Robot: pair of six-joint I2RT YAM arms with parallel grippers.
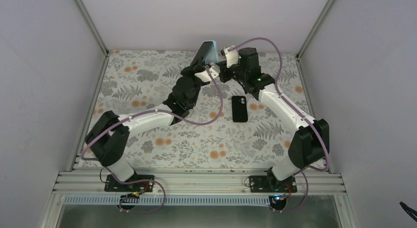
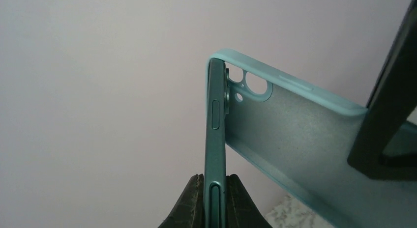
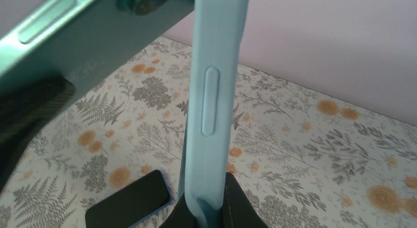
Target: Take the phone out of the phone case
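Observation:
The phone has only its top end still inside the case (image 1: 211, 48), so next I will move my left gripper away from the case, back and down to the open floral cloth, and let the phone go.
My left gripper (image 2: 215, 181) is shut on the edge of a teal phone (image 2: 216, 139), held upright in the air over the far middle of the table. My right gripper (image 3: 211, 188) is shut on the side wall of the light blue case (image 3: 214, 90). In the left wrist view the case (image 2: 305, 134) swings away from the phone's back at an angle, and only the phone's top end, by the camera cutouts, still sits in the case corner. In the top view the phone (image 1: 200, 55) and the case (image 1: 211, 48) are raised between both grippers.
A black phone (image 1: 239, 108) lies flat on the floral table cloth (image 1: 147, 80) below the right arm, and the right wrist view (image 3: 130, 201) shows another, hidden under the left arm in the top view. White walls enclose the table at the back and sides.

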